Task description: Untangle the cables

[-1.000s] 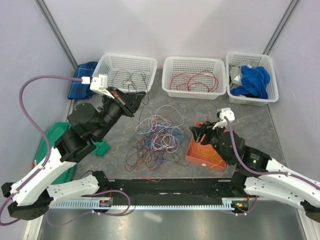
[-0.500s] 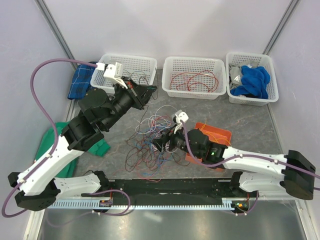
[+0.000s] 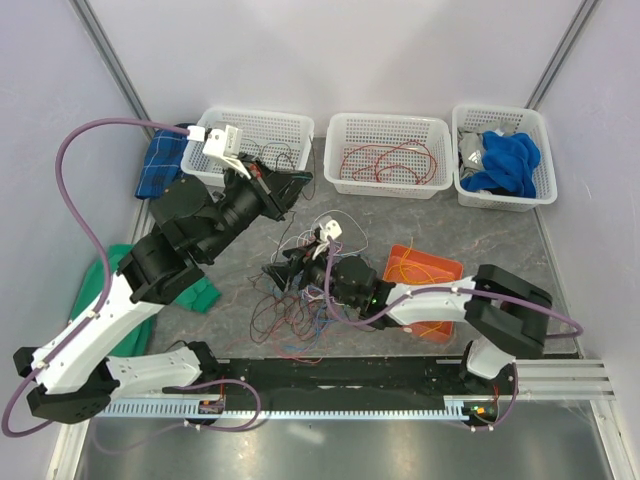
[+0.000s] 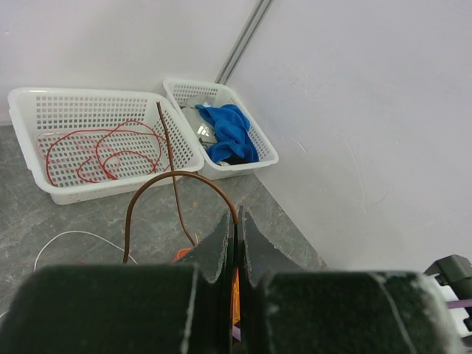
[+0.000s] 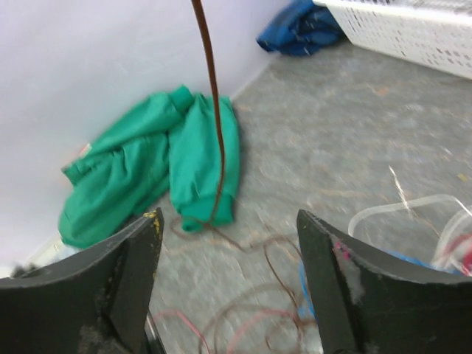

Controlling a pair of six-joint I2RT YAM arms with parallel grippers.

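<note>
The right gripper rises and moves away from my base onto the rising part of the dark brown cable next.
The cables [image 3: 318,262] lie as a loose tangle of several colours on the grey table. My left gripper [image 3: 296,183] is raised near the left basket [image 3: 216,128] and shut on a dark brown cable [image 4: 171,175], which loops up from its tips [image 4: 237,220]. My right gripper [image 3: 281,274] reaches across the tangle to its left side, low and open. In the right wrist view its fingers [image 5: 129,291] stand wide apart over brown, red and blue strands, and the brown cable [image 5: 214,110] rises taut in front of them.
Three white baskets stand at the back: the left one holds dark cables, the middle [image 3: 388,178] red cables, the right [image 3: 503,198] blue cloth. An orange tray [image 3: 428,268] holds orange cables. A green cloth [image 3: 204,296] and a blue cloth [image 3: 158,166] lie at the left.
My right arm has swung left from the orange tray across the tangle to its left side. My left arm rose with the brown cable, then stayed almost still.
</note>
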